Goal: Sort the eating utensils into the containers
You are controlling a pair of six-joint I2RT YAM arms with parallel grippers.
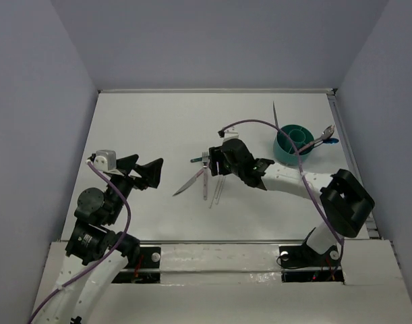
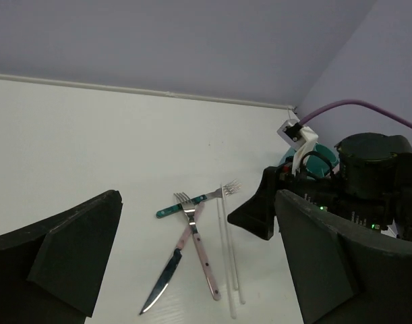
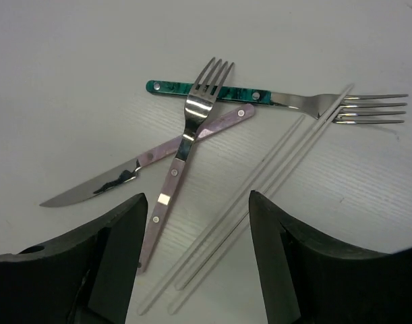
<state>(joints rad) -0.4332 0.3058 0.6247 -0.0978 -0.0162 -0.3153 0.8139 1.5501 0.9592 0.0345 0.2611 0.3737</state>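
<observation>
The knife's pink handle (image 1: 196, 175) (image 3: 160, 150) is below my right gripper and to its left in the top view, so my right gripper should shift, turn and lower onto it next.
On the white table lie several eating utensils in a loose pile. A teal-handled fork (image 3: 212, 90) lies across the top. A pink-handled fork (image 3: 170, 177) crosses a pink-handled knife (image 3: 111, 182). Two thin white chopsticks (image 3: 259, 185) lie to the right. My right gripper (image 3: 197, 202) hovers open just above them, its fingers either side of the pink fork's handle and the chopsticks, holding nothing. The left gripper (image 2: 197, 197) stands open and empty to the left of the pile (image 1: 206, 177). The teal cup (image 1: 283, 154) stands at the far right with utensils sticking out of it.
A purple cable (image 1: 259, 125) arcs over the right arm near the cup. The table's raised right edge (image 1: 347, 155) runs close beside the cup. In the left wrist view, the right gripper (image 2: 259, 212) sits just right of the chopsticks (image 2: 229, 270).
</observation>
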